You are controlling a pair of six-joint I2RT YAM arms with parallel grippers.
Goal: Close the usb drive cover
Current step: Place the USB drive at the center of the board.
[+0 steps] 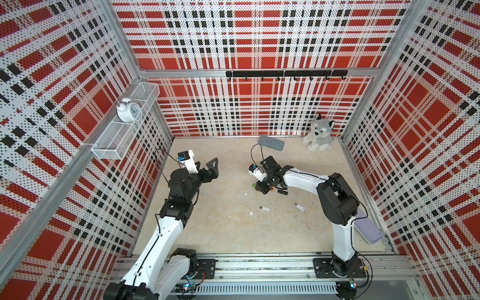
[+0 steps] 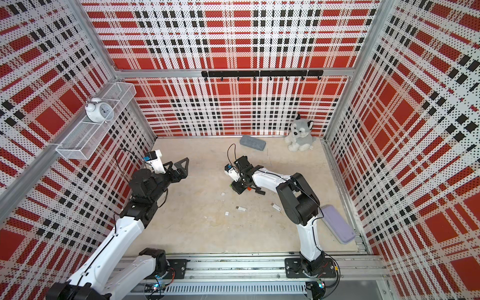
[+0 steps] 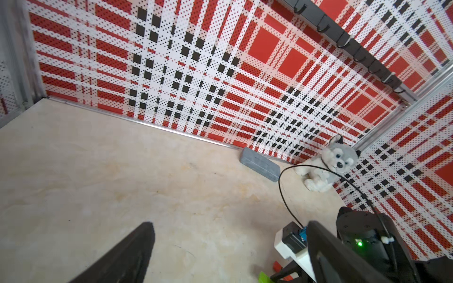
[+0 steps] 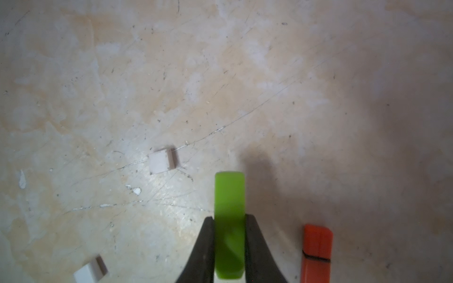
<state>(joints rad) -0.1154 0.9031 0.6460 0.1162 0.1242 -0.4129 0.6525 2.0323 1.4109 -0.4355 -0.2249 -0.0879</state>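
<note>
My right gripper should move down and let go of the green usb drive on the bare tabletop (image 4: 257, 186) next to the red usb drive, because that spot is below my gripper.
In the right wrist view my right gripper (image 4: 229, 218) is shut on a green usb drive (image 4: 229, 196), which sticks out past the fingertips just over the table. No seam of a cover shows on it. In both top views only a green sliver (image 1: 253, 185) shows under that gripper (image 1: 257, 187). A red usb drive (image 4: 318, 252) with a dark seam line lies beside it. Two loose white caps (image 4: 161, 161) (image 4: 90, 270) lie on the table. My left gripper (image 1: 206, 165) (image 3: 228, 235) hovers open and empty to the left, well away.
A black usb drive (image 1: 282, 192) and two white ones (image 1: 265, 208) (image 1: 300, 207) lie near the right arm. A grey case (image 1: 270, 142) and a plush husky (image 1: 319, 133) sit by the back wall. A purple case (image 1: 367, 230) is at the right edge.
</note>
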